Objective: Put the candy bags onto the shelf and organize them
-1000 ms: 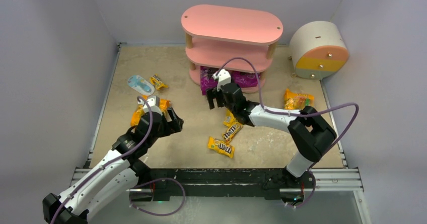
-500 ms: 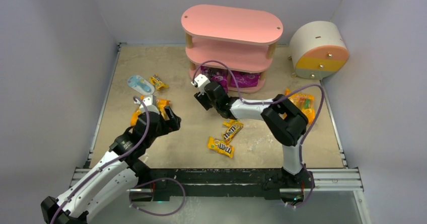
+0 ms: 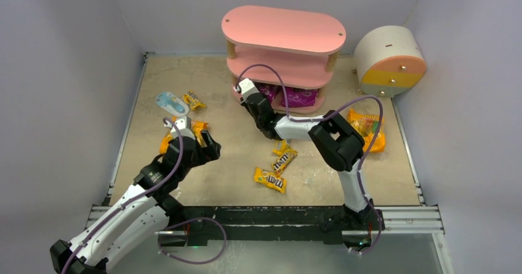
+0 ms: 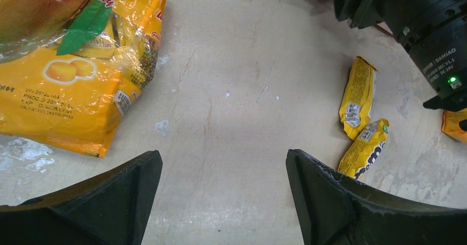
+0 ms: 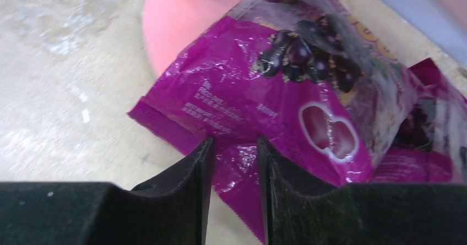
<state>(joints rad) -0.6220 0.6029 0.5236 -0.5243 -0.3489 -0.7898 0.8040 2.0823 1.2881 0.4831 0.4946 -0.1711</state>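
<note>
I should next move my left gripper to the left in the top view, and then lower it to the printed end of the orange bag.
The pink shelf (image 3: 283, 31) stands at the back, with two purple candy bags (image 3: 301, 96) on its bottom board (image 5: 170, 19). My right gripper (image 3: 248, 96) is at that board's left end. Its jaws are narrowed but still apart, straddling the near corner of a purple bag (image 5: 286, 91), and the right gripper (image 5: 232, 143) is not pinching the film. My left gripper (image 4: 223, 162) hangs wide open over bare table beside an orange bag (image 4: 66, 74). Yellow M&M's packets (image 3: 284, 159) (image 3: 269, 180) lie mid-table, another (image 3: 193, 100) at the left. A second orange bag (image 3: 368, 129) lies on the right.
A round cream drawer unit (image 3: 391, 61) stands at the back right. A flat light-blue-and-white item (image 3: 172, 103) lies at the left next to a packet. Grey walls close in three sides. The right arm's cable loops in front of the shelf.
The right arm swung left and in toward the shelf's bottom board, and its jaws narrowed round the purple bag's corner. The left arm has hardly moved.
</note>
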